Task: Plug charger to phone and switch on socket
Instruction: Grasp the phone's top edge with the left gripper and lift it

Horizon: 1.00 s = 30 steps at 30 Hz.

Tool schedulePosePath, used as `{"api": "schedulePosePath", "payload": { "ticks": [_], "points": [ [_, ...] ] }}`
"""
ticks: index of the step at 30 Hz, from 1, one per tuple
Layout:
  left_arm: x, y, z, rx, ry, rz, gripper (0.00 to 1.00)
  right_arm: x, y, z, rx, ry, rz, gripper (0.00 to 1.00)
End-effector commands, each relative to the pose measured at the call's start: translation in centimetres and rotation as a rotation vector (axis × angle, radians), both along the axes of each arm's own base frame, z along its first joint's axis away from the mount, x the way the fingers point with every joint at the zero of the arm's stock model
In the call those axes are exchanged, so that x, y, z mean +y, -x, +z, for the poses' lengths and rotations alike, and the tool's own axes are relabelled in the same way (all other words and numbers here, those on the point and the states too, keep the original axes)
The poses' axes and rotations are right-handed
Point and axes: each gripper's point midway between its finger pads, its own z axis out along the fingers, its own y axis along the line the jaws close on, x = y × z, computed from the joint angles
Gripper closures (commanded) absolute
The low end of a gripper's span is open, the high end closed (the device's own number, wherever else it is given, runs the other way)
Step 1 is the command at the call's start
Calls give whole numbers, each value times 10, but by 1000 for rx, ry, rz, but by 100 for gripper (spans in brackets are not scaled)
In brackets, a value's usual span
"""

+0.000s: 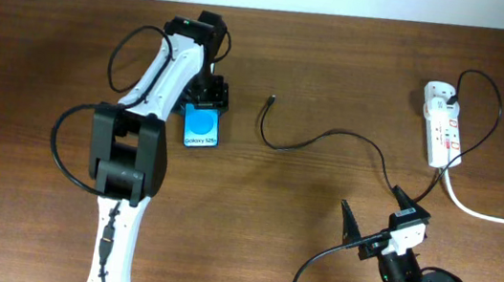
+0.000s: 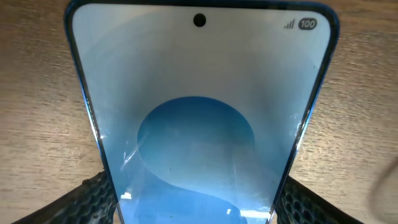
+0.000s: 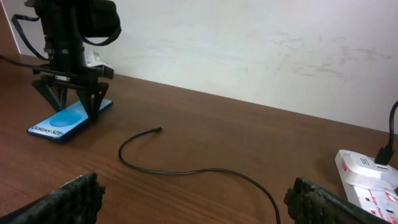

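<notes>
My right gripper moves outward and to the left in the overhead view onto the phone's near end (image 1: pixel 200 140) (image 3: pixel 47 130) next, since my left gripper covers its far end.
The phone (image 1: pixel 201 128) lies flat on the table, blue screen up. It fills the left wrist view (image 2: pixel 199 112) and shows far left in the right wrist view (image 3: pixel 62 123). My left gripper (image 1: pixel 208 94) (image 2: pixel 199 208) points down over the phone's far end, with a finger against each long edge. The charger cable (image 1: pixel 309 144) (image 3: pixel 186 172) lies loose in the middle of the table, and its plug tip (image 1: pixel 272 96) (image 3: pixel 160 129) is free, right of the phone. The socket (image 1: pixel 441 128) (image 3: pixel 368 180) lies at the right. My right gripper (image 1: pixel 376 214) (image 3: pixel 199 202) is open and empty, raised near the cable.
A black plug (image 1: pixel 454 100) (image 3: pixel 383 155) sits in the socket's far end. A thick white cord (image 1: pixel 489 214) runs off the right edge. A white wall (image 3: pixel 249 43) stands behind the table.
</notes>
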Motion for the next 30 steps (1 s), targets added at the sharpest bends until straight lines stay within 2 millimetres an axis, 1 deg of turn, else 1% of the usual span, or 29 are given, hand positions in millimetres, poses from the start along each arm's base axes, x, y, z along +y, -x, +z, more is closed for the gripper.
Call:
{"api": "schedulePosePath", "payload": {
  "ticks": [1, 3, 4, 5, 7, 8, 9, 11, 12, 13, 16, 17, 19, 20, 24, 26, 28, 29, 30],
  "points": [
    [-5, -11, 14, -42, 22, 29, 26, 4, 1, -2, 2, -2, 17, 2],
    [-10, -11, 19, -42, 49, 41, 27, 4, 1, -2, 2, -2, 17, 2],
    [-10, -11, 21, -40, 49, 84, 28, 3, 1, -2, 2, -2, 17, 2],
    [-10, -11, 21, -41, 49, 120, 31, 4, 1, -2, 2, -2, 17, 2],
    [-19, -14, 22, -42, 98, 158, 33, 4, 1, -2, 2, -2, 17, 2],
    [-28, -17, 23, -47, 148, 163, 34, 4, 1, -2, 2, -2, 17, 2],
    [-28, -17, 23, -42, 149, 204, 34, 4, 1, -2, 2, -2, 17, 2],
    [-35, -15, 25, -24, 194, 222, 36, 4, 1, -2, 2, -2, 17, 2],
    [-40, -14, 28, 3, 270, 235, 51, 4, 1, -2, 2, -2, 17, 2],
    [-41, -14, 29, 13, 300, 243, 64, 4, 1, -2, 2, -2, 17, 2],
    [-39, -15, 31, 20, 325, 257, 67, 4, 1, -2, 2, -2, 17, 2],
    [-39, -15, 32, 24, 337, 259, 74, 4, 1, -2, 2, -2, 17, 2],
    [-41, -15, 33, 31, 353, 261, 94, 2, 1, -1, -5, 8, 11, 2],
    [-44, -13, 34, 41, 369, 261, 100, 1, 0, 1, -14, 13, 3, 2],
    [-53, -11, 39, 71, 445, 273, 100, 1, 0, -2, -3, 13, 3, 2],
    [-58, -10, 44, 108, 490, 351, 100, 3, 1, 2, -18, 11, 16, 2],
    [-61, -9, 46, 129, 509, 398, 100, 6, 2, 5, -10, -52, 29, 2],
    [-61, -10, 46, 140, 504, 442, 100, 10, 4, 9, 6, -114, 55, 2],
    [-60, -10, 45, 147, 501, 466, 100, 19, 8, 14, 5, -121, 110, 1]
  ]
}}
